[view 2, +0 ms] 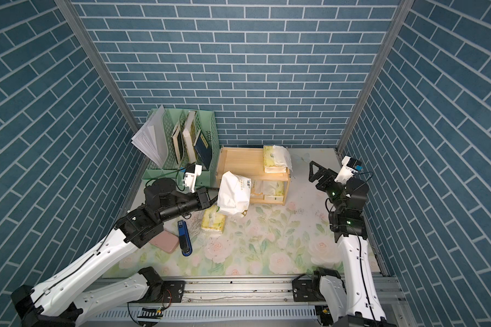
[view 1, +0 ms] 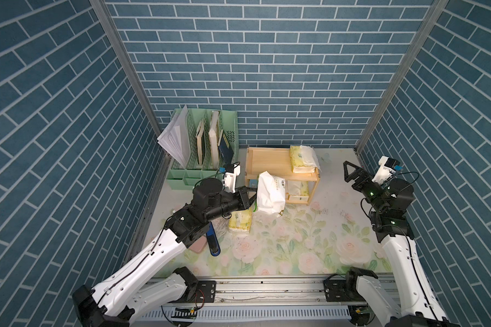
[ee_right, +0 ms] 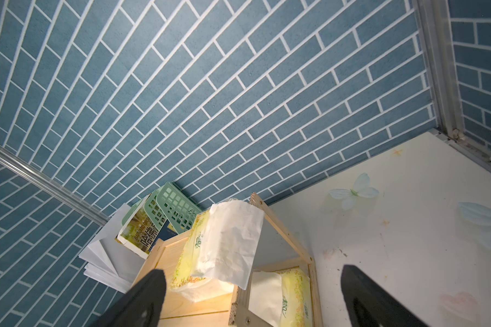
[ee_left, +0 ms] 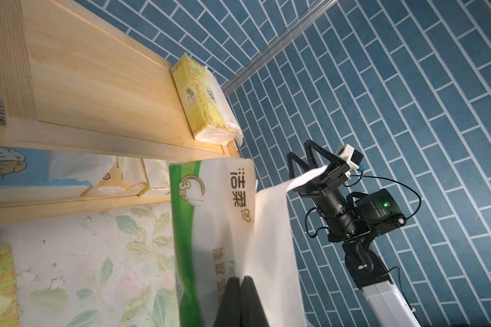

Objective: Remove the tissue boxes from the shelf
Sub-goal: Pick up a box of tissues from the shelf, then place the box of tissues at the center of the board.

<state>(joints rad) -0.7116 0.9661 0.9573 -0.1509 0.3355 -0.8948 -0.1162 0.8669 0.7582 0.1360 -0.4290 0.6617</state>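
The bare tabletop beside the table's yellow pack is free below the white, green-striped tissue pack. My left gripper will lower the tissue pack there and release it.
My left gripper is shut on the white, green-striped tissue pack, which hangs in front of the wooden shelf, a loose tissue trailing from it. A yellow pack lies on the top board's right end. On the lower board are a light blue pack, a peach pack and a yellow pack. Another yellow pack lies on the table. My right gripper hovers open to the right of the shelf, holding nothing.
A mint-green file organizer with papers and books stands at the back left beside the shelf. A pink flat case and a blue stapler lie under my left arm. Brick-patterned walls close in three sides.
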